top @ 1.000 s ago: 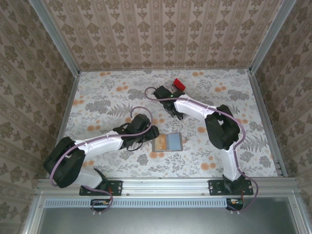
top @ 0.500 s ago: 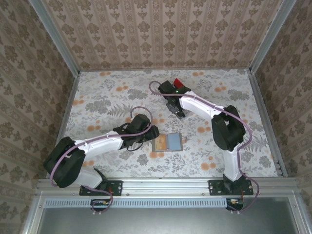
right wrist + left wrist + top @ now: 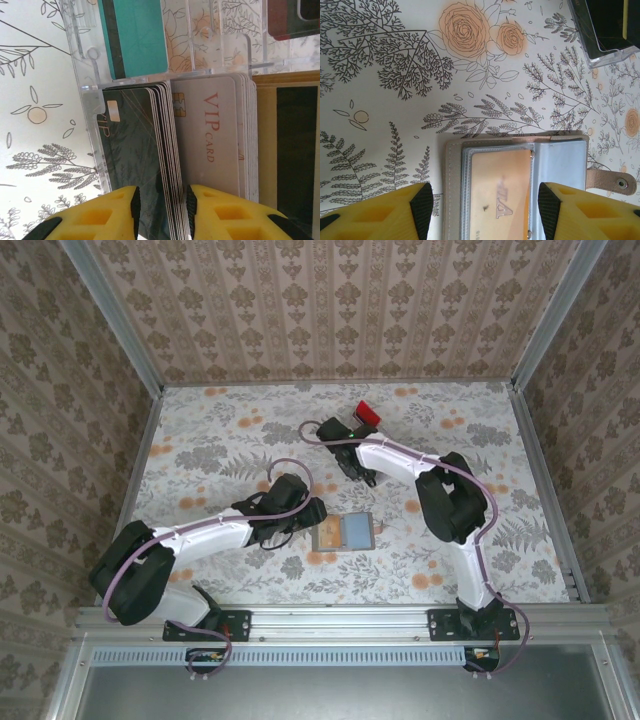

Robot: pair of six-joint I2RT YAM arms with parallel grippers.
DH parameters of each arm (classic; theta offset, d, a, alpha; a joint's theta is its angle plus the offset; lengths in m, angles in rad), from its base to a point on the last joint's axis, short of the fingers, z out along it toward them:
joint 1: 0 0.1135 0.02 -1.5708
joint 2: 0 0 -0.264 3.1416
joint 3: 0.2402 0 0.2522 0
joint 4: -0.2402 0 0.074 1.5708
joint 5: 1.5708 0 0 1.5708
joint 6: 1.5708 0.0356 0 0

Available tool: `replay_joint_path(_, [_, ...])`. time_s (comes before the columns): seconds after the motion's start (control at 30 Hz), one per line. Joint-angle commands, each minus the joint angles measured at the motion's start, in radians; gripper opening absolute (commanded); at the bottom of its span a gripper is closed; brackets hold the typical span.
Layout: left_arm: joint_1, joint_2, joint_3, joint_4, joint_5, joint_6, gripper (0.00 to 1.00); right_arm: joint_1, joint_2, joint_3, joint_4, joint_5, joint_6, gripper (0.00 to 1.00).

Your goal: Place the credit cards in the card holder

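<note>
My right gripper will center itself over the dark green stack's edge beside the VIP stack next, and then it will pinch a credit card.
The grey card holder (image 3: 343,533) lies open on the floral table, a beige card (image 3: 500,192) in its clear pocket. My left gripper (image 3: 485,210) hovers open just over it, a finger on each side. My right gripper (image 3: 162,205) hangs over the clear rack (image 3: 87,95) at the back. Its jaws stand a little apart, astride the edge of a dark green stack of credit cards (image 3: 130,155). A beige VIP stack (image 3: 210,135) sits beside that stack and a teal card (image 3: 135,35) stands in the slot beyond. A red card (image 3: 366,412) shows behind the right gripper (image 3: 335,430).
The holder's strap with a snap (image 3: 615,182) sticks out to the side. A corner of the clear rack (image 3: 605,35) lies beyond the holder. A dark red card (image 3: 295,22) sits in another rack slot. Patterned walls enclose the table.
The right gripper's jaws have parted from shut to slightly open over the dark stack. Its wrist swung briefly to the right and came back. The left arm has not moved.
</note>
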State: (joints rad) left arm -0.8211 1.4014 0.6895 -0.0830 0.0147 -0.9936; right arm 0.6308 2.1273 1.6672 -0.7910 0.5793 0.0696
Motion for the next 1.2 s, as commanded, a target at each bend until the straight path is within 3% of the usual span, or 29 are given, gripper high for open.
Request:
replay_joint_path(0.0, [0.007, 0.004, 0.007, -0.016, 0.003, 0.004, 0.61, 0.013, 0.028, -0.004, 0.018, 0.107, -0.032, 0.36])
replay_joint_path(0.23, [0.007, 0.002, 0.007, -0.017, 0.005, 0.006, 0.61, 0.023, 0.023, -0.029, 0.055, 0.18, -0.034, 0.34])
replay_joint_path(0.37, [0.007, 0.006, 0.011, -0.017, 0.006, 0.007, 0.61, 0.02, -0.004, -0.043, 0.073, 0.192, -0.039, 0.26])
replay_joint_path(0.57, [0.008, 0.011, 0.018, -0.018, 0.013, 0.009, 0.61, 0.021, -0.028, -0.056, 0.085, 0.21, -0.037, 0.24])
replay_joint_path(0.87, [0.007, 0.017, 0.021, -0.016, 0.014, 0.009, 0.61, 0.017, -0.044, -0.064, 0.092, 0.214, -0.033, 0.22])
replay_joint_path(0.93, [0.007, 0.019, 0.023, -0.018, 0.015, 0.008, 0.61, 0.014, -0.048, -0.062, 0.089, 0.21, -0.034, 0.17])
replay_joint_path(1.17, [0.008, 0.034, 0.033, -0.017, 0.021, 0.013, 0.61, 0.004, -0.057, -0.063, 0.08, 0.182, -0.027, 0.13])
